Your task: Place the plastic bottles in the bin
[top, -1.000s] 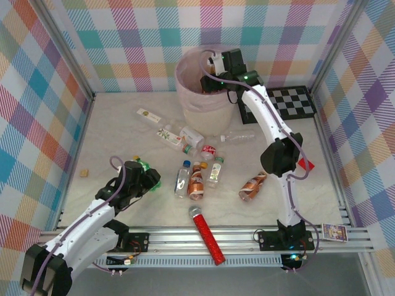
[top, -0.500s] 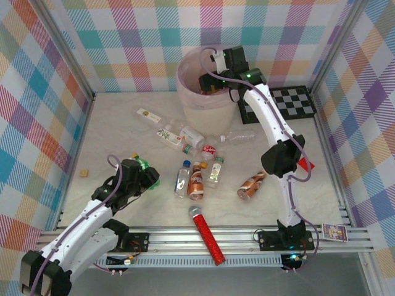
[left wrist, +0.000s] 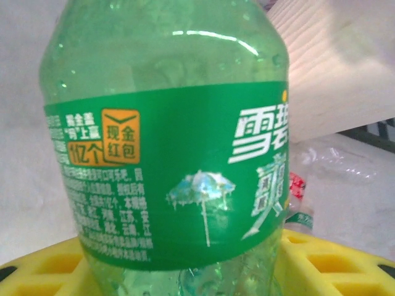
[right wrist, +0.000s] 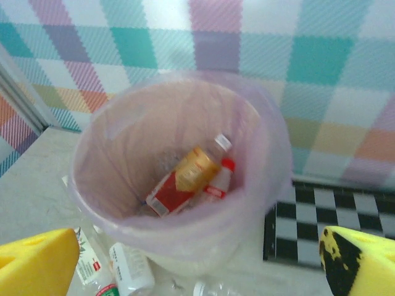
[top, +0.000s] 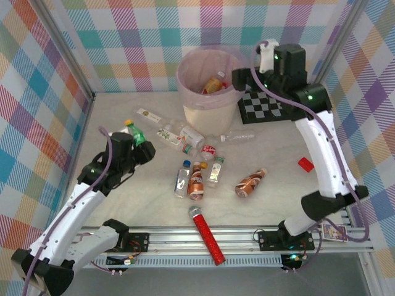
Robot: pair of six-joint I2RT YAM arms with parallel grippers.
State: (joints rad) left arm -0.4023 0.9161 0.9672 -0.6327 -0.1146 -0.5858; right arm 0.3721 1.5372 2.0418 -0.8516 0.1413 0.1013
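Observation:
The green bottle needs to be lifted by my left gripper and carried outward over the bin's pink-lined opening before I release it into the bin.
My left gripper is shut on a green bottle with a yellow cap, held above the table's left side. In the left wrist view the green label sits close to the lens between yellow fingers. The bin, cream with a pink liner, stands at the back. A red-and-gold bottle and a red-capped one lie inside it. My right gripper hangs open just right of the bin's rim, its yellow fingers wide apart. Several bottles lie mid-table, others near the bin.
A red glittery microphone lies near the front rail. A black-and-white checkerboard sits right of the bin, under my right arm. A small red piece and a small box lie at the right. Plaid walls enclose the table.
My right gripper has opened over the bin and drawn back to the right, above the checkerboard. My left arm has lifted the green bottle.

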